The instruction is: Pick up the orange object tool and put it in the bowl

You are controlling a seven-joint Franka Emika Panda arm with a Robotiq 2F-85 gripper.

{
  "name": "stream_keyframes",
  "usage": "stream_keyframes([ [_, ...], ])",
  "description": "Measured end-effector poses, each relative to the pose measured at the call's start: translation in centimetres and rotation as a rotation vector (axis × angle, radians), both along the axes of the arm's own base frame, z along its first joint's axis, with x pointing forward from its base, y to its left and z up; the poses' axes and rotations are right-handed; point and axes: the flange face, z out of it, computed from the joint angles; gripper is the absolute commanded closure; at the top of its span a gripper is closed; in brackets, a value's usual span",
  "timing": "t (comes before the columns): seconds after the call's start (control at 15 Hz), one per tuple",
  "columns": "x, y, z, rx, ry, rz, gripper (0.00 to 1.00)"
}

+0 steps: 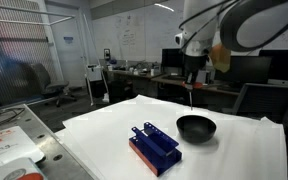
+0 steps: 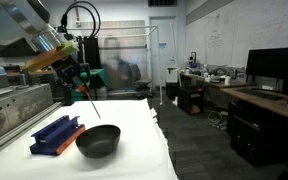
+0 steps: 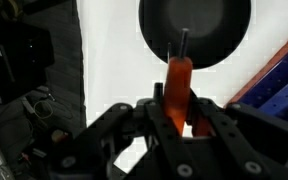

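Note:
My gripper moves down toward the hollow of the black bowl (image 1: 196,127) next and releases the orange tool there, since the bowl sits open below my gripper.
The orange object tool (image 3: 178,82) is held between the fingers of my gripper (image 3: 176,112), its slim dark tip pointing down. It hangs above the black bowl (image 3: 196,28), which fills the top of the wrist view. In both exterior views the gripper (image 1: 191,80) (image 2: 77,82) holds the thin tool (image 1: 191,97) (image 2: 88,102) in the air just above and behind the bowl (image 1: 196,127) (image 2: 98,140), clear of its rim.
A dark blue rectangular rack (image 1: 154,146) (image 2: 56,134) lies on the white table cloth (image 1: 234,155) next to the bowl. A grey metal frame (image 2: 9,125) runs along the table's side. Desks, monitors and chairs stand behind.

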Motion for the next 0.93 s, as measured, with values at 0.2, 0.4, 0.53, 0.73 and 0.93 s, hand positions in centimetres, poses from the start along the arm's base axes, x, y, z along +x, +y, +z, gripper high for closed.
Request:
stream_keyframes([
  [0.2,-0.3,-1.2,-4.2,0.007,0.009,-0.037,0.90],
  [0.4,-0.6,-2.2,-7.2,-0.009,0.014,-0.066,0.89],
  [0.53,-0.8,-2.5,-8.8,-0.019,0.011,-0.074,0.89],
  [0.73,-1.2,-2.5,-11.1,-0.029,0.011,-0.074,0.88],
  [0.93,-1.5,-2.4,-13.0,-0.040,0.013,-0.074,0.48],
])
